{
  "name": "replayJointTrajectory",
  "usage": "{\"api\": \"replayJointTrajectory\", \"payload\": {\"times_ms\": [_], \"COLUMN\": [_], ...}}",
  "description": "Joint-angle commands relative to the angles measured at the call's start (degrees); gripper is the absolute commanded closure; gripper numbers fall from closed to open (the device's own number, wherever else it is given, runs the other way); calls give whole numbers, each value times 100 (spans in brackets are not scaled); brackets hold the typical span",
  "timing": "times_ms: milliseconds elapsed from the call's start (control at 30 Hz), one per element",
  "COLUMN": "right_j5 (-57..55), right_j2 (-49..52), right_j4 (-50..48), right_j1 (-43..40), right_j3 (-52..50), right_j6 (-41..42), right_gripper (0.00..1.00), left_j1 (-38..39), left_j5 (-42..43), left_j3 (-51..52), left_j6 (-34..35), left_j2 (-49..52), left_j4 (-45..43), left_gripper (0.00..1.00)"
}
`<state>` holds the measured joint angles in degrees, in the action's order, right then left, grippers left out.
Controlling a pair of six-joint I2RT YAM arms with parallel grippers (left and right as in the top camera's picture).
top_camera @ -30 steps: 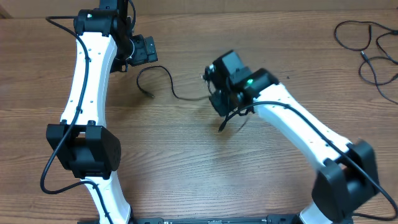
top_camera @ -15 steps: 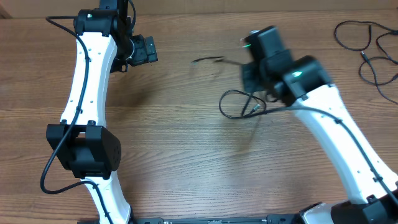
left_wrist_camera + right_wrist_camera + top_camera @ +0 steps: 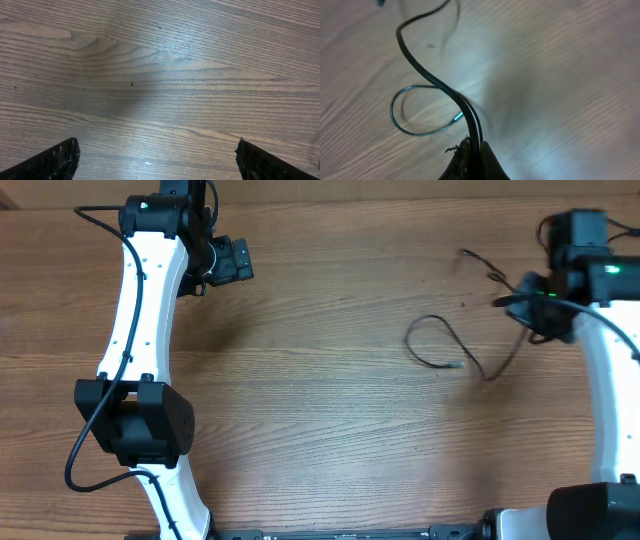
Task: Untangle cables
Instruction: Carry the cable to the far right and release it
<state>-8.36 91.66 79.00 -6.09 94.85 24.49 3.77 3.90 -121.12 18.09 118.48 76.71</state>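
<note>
The right gripper pulls the looped black cable to the right in the overhead view next and releases it, since the table's side lies that way.
My right gripper (image 3: 533, 304) is at the far right, shut on thin black cables (image 3: 436, 346). Two strands leave its jaws. One curls into a loop (image 3: 421, 340) that ends in a small silvery tip (image 3: 458, 366). The other runs up and left to a blurred end (image 3: 474, 257). In the right wrist view both strands (image 3: 422, 70) rise from the closed right gripper (image 3: 476, 148), and the loop with the silvery tip (image 3: 459, 117) hangs over the wood. My left gripper (image 3: 232, 260) is at the far left and open. Only bare table shows between its fingertips (image 3: 56, 161).
The wooden table (image 3: 320, 410) fills the view. The left arm (image 3: 140, 310) stands along the left side and the right arm (image 3: 610, 390) along the right edge. The back edge of the table (image 3: 360, 200) runs across the top.
My right gripper has swung from the middle of the table to the far right, dragging the cables along. The loop has shifted right with it. The left arm has not moved.
</note>
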Motion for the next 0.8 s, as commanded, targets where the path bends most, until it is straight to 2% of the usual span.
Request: {"api": "replayJointTrajectory", "payload": {"times_ms": [0, 233, 467, 767], "right_j5": [96, 92, 92, -262], "right_j2": [-155, -155, -155, -153], "right_j4": [184, 151, -575, -1244], "right_j1": [-555, -1674, -2675, -3327], "right_j3": [136, 122, 122, 122], "right_j6": [101, 103, 96, 57], "right_gripper": [96, 96, 96, 96], "left_j1": [37, 37, 37, 37], "left_j5": [17, 17, 17, 17], "left_j3": [-96, -96, -96, -96], "left_j6": [79, 79, 79, 79], "left_j2": [-74, -74, -74, -74], "left_j4": [-9, -9, -9, -9], "left_gripper": [0, 0, 0, 0]}}
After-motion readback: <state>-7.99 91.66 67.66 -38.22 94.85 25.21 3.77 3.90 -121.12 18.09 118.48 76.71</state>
